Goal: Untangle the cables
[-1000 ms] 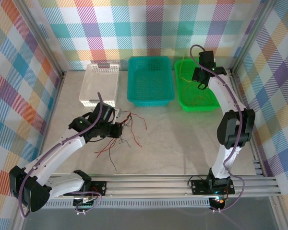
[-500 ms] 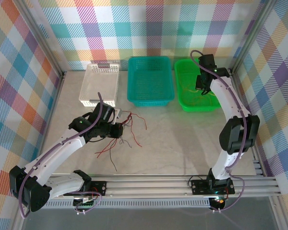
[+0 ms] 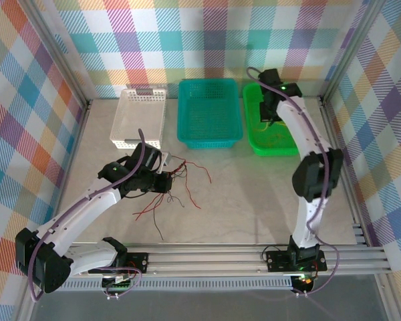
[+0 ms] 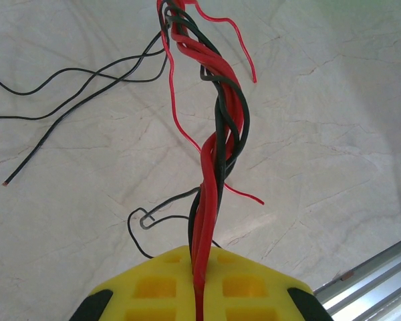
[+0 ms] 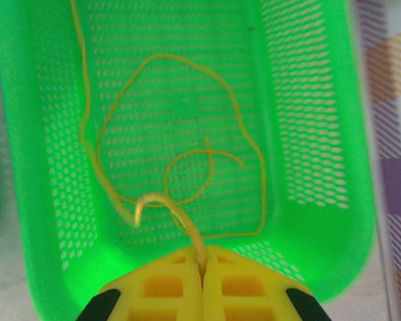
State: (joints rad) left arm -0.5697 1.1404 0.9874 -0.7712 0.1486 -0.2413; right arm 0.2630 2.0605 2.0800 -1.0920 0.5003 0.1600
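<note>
My right gripper should move over to the green basket's side by the teal basket next and let go of the thin yellow cable (image 5: 162,199) there, because it already curls down inside.
A twisted bundle of red and black cables (image 4: 220,127) is pinched between the yellow fingers of my left gripper (image 4: 200,271), which is shut on it well above the table. In the top view that gripper (image 3: 162,181) sits left of centre, with loose cable ends (image 3: 187,177) spreading to its right and front. My right gripper (image 5: 202,259) hangs over the green basket (image 5: 321,134), shut on a thin yellow cable (image 5: 162,199) that curls down into the basket. Further yellow cable (image 5: 207,152) lies looped on the basket floor. In the top view the right gripper (image 3: 271,115) is at the back right.
A white basket (image 3: 139,119) and a teal basket (image 3: 209,114) stand beside the green basket (image 3: 281,148) along the back. Metal rails (image 3: 254,257) run along the front edge, and frame posts stand at the sides. Bare marble table (image 3: 254,194) lies between the arms.
My right arm has swung left and back over the green basket, still holding the yellow cable. The red cable ends near my left gripper have shifted slightly right. The left arm has barely moved.
</note>
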